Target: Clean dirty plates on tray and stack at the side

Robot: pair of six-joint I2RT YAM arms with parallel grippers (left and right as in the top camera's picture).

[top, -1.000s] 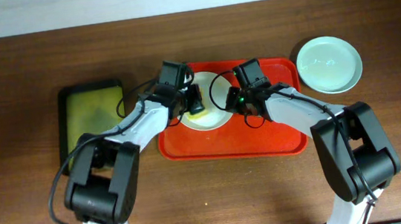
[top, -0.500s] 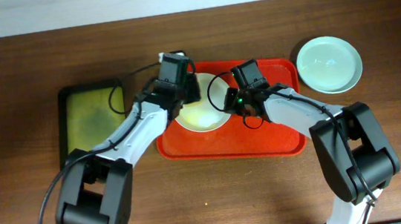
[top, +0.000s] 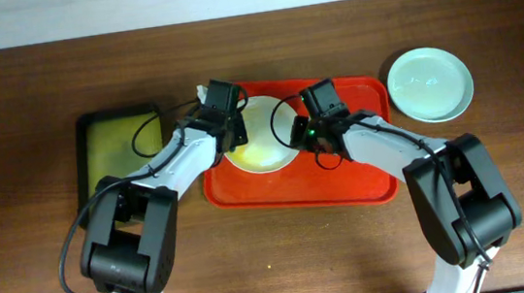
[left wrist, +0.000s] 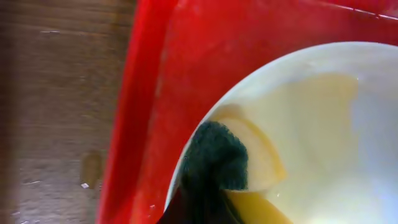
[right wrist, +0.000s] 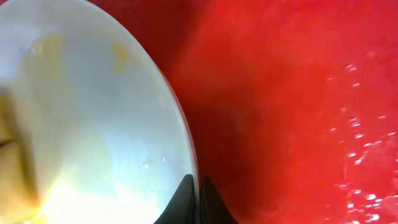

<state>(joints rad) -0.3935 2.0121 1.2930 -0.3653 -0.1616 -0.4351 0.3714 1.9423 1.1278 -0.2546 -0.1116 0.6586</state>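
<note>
The pale mint plate (top: 430, 83) sits to my right gripper's right in the overhead view. My right gripper lifts the white plate (top: 266, 141) that way next, lowers it on top and releases.
A white plate (top: 266, 141) with yellowish smears lies on the red tray (top: 343, 177). My left gripper (top: 237, 132) is shut on a yellow sponge with a dark green face (left wrist: 217, 155) and presses it on the plate's left rim (left wrist: 323, 118). The tray wall (left wrist: 143, 106) is beside it. My right gripper (top: 302, 134) is shut on the plate's right rim (right wrist: 186, 143), its fingertips (right wrist: 198, 190) pinching the edge over the tray floor (right wrist: 292, 93). A pale mint plate (top: 430, 83) sits on the table at the right. I cannot tell if another plate lies under it.
A black-rimmed tray with a yellow-green inside (top: 122, 156) sits left of the red tray. Both arms reach in from the front over the brown wooden table (top: 31, 83). Water drops shine on the red tray's floor (right wrist: 354, 124).
My left gripper has carried the sponge from the plate's middle-left up and then out to its left rim. The right gripper has kept its hold on the rim.
</note>
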